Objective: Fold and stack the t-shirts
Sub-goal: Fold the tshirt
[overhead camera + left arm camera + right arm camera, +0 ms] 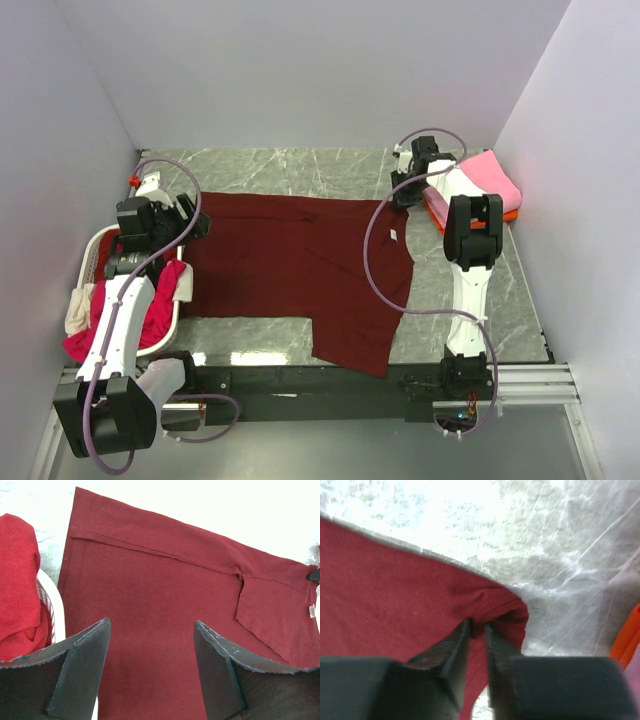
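The shirt's near corner [187,311] beside the basket lies flat and unheld, so my left gripper will move back, turn and lower onto it.
A large dark maroon t-shirt [290,260] lies spread on the marble table, with one part folded over on its right side. My left gripper [188,224] hovers open over the shirt's left edge, with bare maroon cloth [165,595] showing between its fingers [80,670]. My right gripper [405,190] is at the shirt's far right corner, its jaws pinched on a bunched fold of maroon cloth [505,610]. Folded pink [485,180] and orange [505,214] t-shirts are stacked at the far right.
A white basket [100,245] stands at the left edge, holding a magenta shirt [150,310], a cream one [80,310] and a red one; the red cloth [17,580] shows at the left of the left wrist view. White walls enclose the table. A strip of orange cloth [627,635] lies close to the right gripper.
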Tool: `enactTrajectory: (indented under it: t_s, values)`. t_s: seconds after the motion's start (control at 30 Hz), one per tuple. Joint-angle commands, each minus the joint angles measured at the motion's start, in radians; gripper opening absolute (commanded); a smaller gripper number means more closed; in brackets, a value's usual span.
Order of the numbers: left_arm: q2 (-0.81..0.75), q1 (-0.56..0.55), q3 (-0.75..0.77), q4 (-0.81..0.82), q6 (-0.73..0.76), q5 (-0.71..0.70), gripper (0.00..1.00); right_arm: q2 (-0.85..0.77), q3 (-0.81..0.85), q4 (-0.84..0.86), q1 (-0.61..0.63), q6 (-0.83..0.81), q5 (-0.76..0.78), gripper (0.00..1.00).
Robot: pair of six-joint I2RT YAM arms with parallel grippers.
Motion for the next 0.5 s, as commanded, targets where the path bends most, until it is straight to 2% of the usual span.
enactTrajectory:
  t_s: [0.0,0.03,0.1,0.33,0.47]
  values:
    - [-0.001,-0.003,0.012,0.021,0.013,0.013,0.72,0.020,0.069,0.030,0.002,0.030,0.022,0.22]
    - [-0.003,-0.004,0.011,0.021,0.013,0.010,0.72,0.029,0.100,0.035,0.002,0.033,0.034,0.08]
    - [-0.004,-0.004,0.009,0.021,0.013,0.007,0.72,0.052,0.149,0.030,0.000,0.033,0.062,0.00]
    - [0.014,-0.004,0.008,0.026,0.013,-0.003,0.72,0.230,0.526,0.033,0.000,0.012,0.240,0.00]
    - [0.028,-0.003,0.009,0.035,0.013,0.008,0.72,0.249,0.545,0.168,0.009,-0.020,0.362,0.02]
